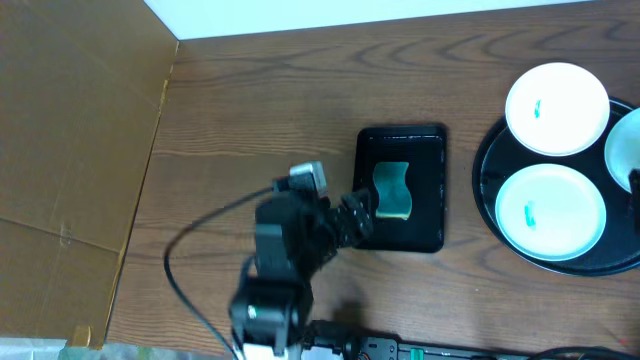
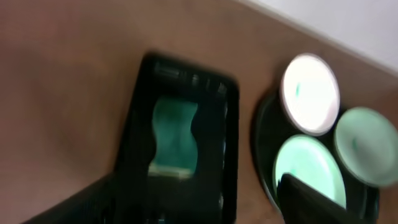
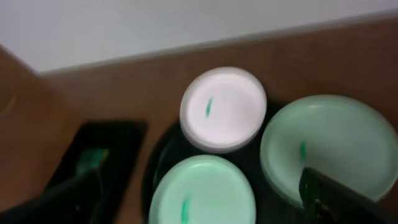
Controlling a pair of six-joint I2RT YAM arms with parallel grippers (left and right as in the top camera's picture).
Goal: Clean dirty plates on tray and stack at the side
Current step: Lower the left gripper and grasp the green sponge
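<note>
Next, my right gripper tilts and comes down onto the front plate's rim on the side away from the sponge [image 2: 174, 134], since bare tray leaves finger room there.
Three white plates with teal smears lie on the round black tray [image 1: 486, 175] at the right: one at the back [image 1: 557, 108], one at the front [image 1: 550, 212], and one cut off by the right edge [image 1: 625, 150]. My left gripper [image 1: 362, 215] is open and empty at the near left edge of the rectangular tray; in the left wrist view its fingers [image 2: 199, 190] spread wide below the sponge [image 2: 174, 134]. My right gripper [image 3: 199, 186] is open and empty above the front plate [image 3: 202, 193], with the back plate [image 3: 224, 109] and right plate [image 3: 329, 146] beyond.
A small rectangular black tray [image 1: 428, 190] holds a teal sponge [image 1: 392, 190] in the middle of the wooden table. Brown cardboard [image 1: 70, 150] covers the left side. A black cable [image 1: 185, 250] loops by the left arm. A white wall edge runs along the back.
</note>
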